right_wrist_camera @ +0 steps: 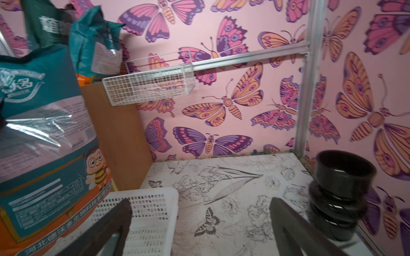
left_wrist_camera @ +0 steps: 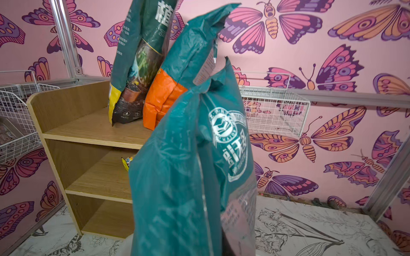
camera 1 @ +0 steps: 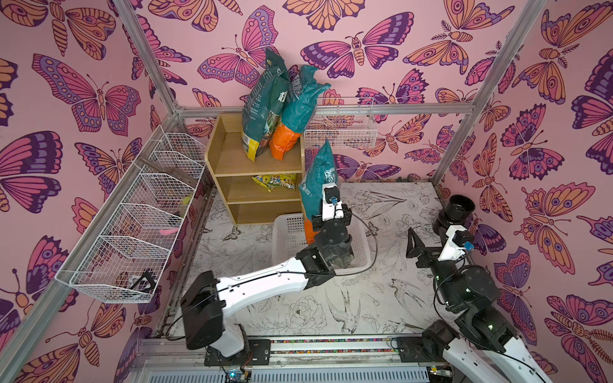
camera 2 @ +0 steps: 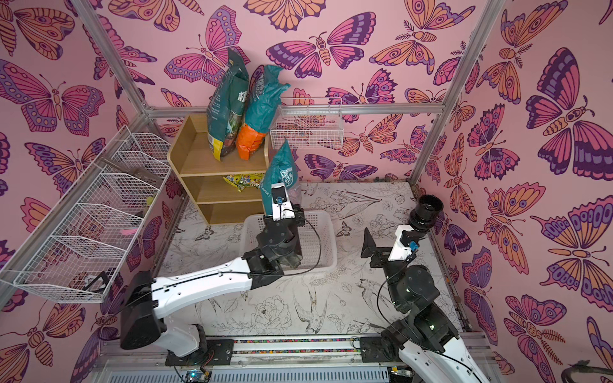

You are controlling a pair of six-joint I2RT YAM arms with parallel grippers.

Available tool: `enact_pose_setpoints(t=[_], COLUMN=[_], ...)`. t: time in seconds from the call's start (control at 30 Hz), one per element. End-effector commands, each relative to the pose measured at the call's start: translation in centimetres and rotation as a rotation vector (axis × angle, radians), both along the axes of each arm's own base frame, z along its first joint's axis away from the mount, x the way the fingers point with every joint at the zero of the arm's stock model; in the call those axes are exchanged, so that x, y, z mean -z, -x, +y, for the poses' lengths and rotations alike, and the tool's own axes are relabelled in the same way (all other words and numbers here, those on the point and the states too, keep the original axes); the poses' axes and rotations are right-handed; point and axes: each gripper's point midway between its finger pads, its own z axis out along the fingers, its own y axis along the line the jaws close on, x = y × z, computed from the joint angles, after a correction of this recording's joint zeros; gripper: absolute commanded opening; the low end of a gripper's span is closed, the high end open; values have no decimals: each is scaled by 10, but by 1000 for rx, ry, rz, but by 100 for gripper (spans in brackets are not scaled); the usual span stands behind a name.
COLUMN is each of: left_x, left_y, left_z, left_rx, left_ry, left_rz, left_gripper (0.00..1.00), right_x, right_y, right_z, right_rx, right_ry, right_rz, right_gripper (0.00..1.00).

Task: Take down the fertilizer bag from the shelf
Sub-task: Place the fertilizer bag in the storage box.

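Observation:
The fertilizer bag goes away from the shelf (camera 2: pixel 195 159) next, down into the basket's empty end nearer the black pot (camera 2: pixel 317 240), where my left gripper releases it, since that end is empty.
The light-wood shelf (camera 1: pixel 232 159) (camera 2: pixel 195 159) (left_wrist_camera: pixel 88 128) stands at the back. A dark green and yellow bag (camera 1: pixel 262 109) and a teal and orange bag (camera 1: pixel 298 109) lean on its top tier. A third teal fertilizer bag (camera 1: pixel 320 175) (camera 2: pixel 282 169) (left_wrist_camera: pixel 188 166) (right_wrist_camera: pixel 44 133) hangs upright off the shelf's right side, over the white basket. My left gripper (camera 1: pixel 315 223) is shut on this bag's lower part; the bag hides its fingers in the left wrist view. My right gripper (camera 1: pixel 418 252) (right_wrist_camera: pixel 199 200) stands open and holds nothing, to the right above the table.
A white perforated plastic basket (camera 1: pixel 288 232) (right_wrist_camera: pixel 150 210) sits on the table under the held bag. A black pot (camera 1: pixel 456 212) (right_wrist_camera: pixel 339 195) stands at the right wall. White wire baskets hang on the left wall (camera 1: pixel 142 215) and the back wall (camera 1: pixel 341 129). A yellow packet (camera 1: pixel 275 181) lies on the middle tier.

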Motion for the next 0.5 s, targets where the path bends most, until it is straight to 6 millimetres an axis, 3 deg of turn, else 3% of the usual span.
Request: enact_pose_setpoints(t=[0.0, 0.23, 0.47], left_x=[-45, 5, 40], left_y=[0, -17, -27], left_z=[6, -32, -60], left_rx=[-42, -65, -45], left_ry=[158, 168, 181], left_rz=[-140, -123, -114], left_gripper=[0, 0, 0], right_x=[15, 16, 18], right_y=[3, 13, 15], right_z=[-31, -35, -33], right_rx=[166, 146, 125], right_ry=[-39, -78, -84], right_rz=[19, -15, -11], right_gripper=[99, 99, 99])
